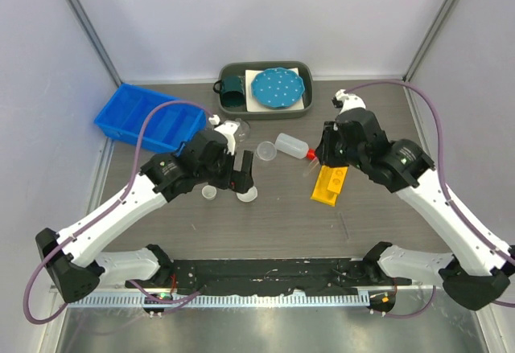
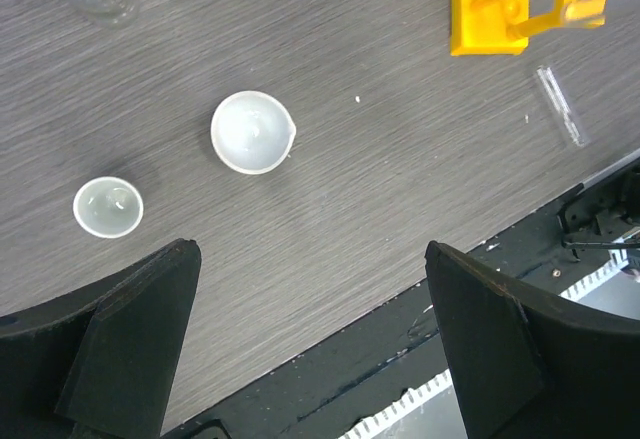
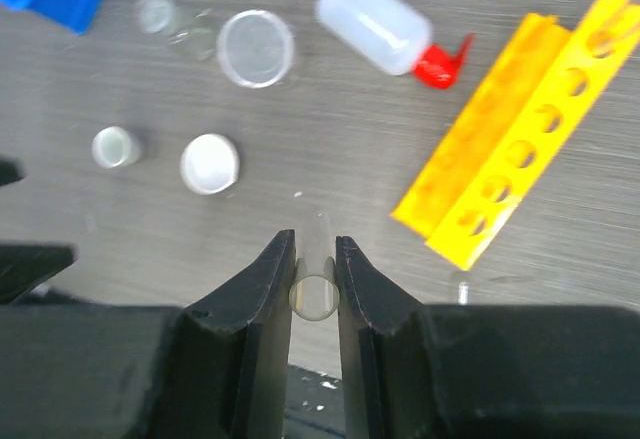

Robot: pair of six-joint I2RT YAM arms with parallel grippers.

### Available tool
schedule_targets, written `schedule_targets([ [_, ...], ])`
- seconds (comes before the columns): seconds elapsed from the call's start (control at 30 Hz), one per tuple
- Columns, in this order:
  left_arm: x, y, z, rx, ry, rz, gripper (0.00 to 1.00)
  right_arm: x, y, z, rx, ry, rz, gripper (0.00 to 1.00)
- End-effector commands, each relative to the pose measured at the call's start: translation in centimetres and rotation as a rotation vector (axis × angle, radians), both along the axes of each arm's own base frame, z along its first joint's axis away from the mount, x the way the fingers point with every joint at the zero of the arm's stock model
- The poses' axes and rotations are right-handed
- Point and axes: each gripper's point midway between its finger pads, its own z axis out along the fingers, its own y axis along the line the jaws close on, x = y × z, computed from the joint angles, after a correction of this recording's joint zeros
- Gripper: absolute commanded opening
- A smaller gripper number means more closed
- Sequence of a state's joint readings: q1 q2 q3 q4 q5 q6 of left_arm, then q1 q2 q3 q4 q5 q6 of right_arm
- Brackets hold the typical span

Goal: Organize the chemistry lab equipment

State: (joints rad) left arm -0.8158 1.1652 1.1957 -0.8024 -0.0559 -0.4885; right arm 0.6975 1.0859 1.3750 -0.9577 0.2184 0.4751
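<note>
The hole near the rack's far end is open, so my right gripper will move outward over it, lower the tube in upright and release.
My left gripper (image 2: 310,254) hangs open and empty above the table, near two small round white dishes (image 2: 250,131) (image 2: 108,206). My right gripper (image 3: 316,244) is shut on a clear test tube (image 3: 318,294), held off the table left of the long yellow holed rack (image 3: 520,184). The white squeeze bottle (image 3: 375,29) with its red nozzle (image 3: 440,64) lies on its side beyond. A clear beaker (image 3: 256,49) and a small clear flask (image 3: 170,17) stand further left. Another clear tube (image 2: 558,104) lies near the rack (image 2: 500,4). In the top view, the left gripper (image 1: 241,180) and right gripper (image 1: 322,158) flank the bottle (image 1: 291,145).
A blue bin (image 1: 149,116) sits at the back left. A grey tray (image 1: 306,108) at the back holds a teal mug (image 1: 233,89) and a blue dotted plate (image 1: 278,86). A black strip (image 1: 265,277) runs along the near table edge.
</note>
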Motion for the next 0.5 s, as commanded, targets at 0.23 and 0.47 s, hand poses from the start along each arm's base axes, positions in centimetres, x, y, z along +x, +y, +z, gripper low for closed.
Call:
schedule_targets([
  [0.23, -0.6, 1.9, -0.8, 0.035, -0.022, 0.019, 1.00, 9.0, -9.1, -1.2, -0.146, -0.030, -0.336, 0.15],
  [0.47, -0.5, 2.1, -1.4, 0.067, -0.022, 0.005, 1.00, 12.2, -10.5, -2.5, -0.196, -0.016, -0.408, 0.15],
])
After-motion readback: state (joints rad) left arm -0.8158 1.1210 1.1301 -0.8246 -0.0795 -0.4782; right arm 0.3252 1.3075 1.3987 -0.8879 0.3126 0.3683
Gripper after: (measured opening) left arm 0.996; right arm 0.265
